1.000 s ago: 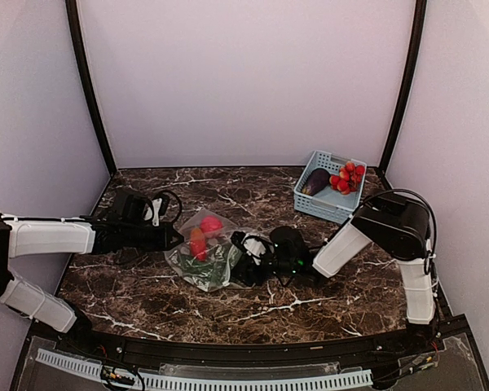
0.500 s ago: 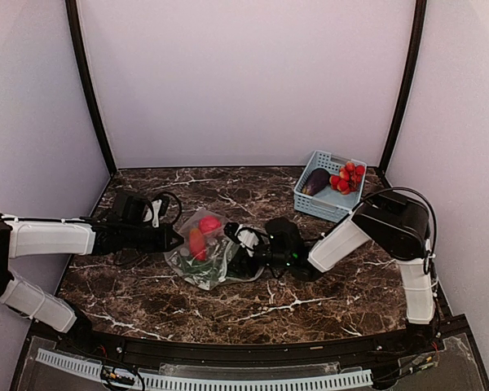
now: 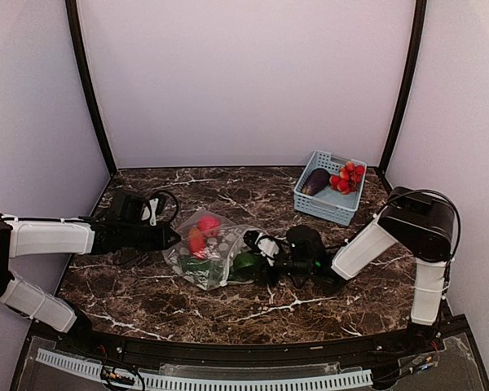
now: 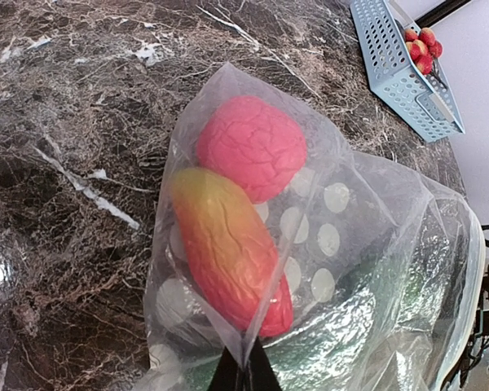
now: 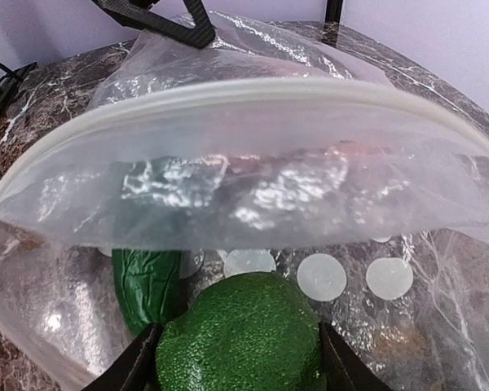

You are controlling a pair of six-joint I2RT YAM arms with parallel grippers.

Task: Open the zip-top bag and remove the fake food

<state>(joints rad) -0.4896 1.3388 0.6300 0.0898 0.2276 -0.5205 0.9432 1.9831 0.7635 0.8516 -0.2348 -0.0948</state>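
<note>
Next I need to draw the green piece in my right gripper out past the bag's rim, raise it outward, then lower it into the basket's near end (image 3: 327, 199), which lies empty.
The zip-top bag (image 3: 202, 254) lies on the marble table, clear with pale dots, its mouth facing right. My left gripper (image 3: 173, 237) is shut on the bag's left corner (image 4: 244, 358). Inside the bag lie a pink round piece (image 4: 251, 147), a red-yellow oblong piece (image 4: 228, 248) and a dark green long piece (image 5: 147, 285). My right gripper (image 3: 253, 262) sits at the bag's open rim (image 5: 253, 98), jaws against both sides of a bumpy green fake food piece (image 5: 240, 326). A purple eggplant (image 3: 314, 181) and a red ball cluster (image 3: 348, 177) lie in the basket.
The light-blue slotted basket (image 3: 329, 202) stands at the back right, near the right wall. Dark posts run up both back corners. The left arm's cable loops over the table behind its wrist.
My right gripper reached into the bag's mouth, closed somewhat, then drew back to the right with the green piece between its jaws. The left gripper kept its hold.
</note>
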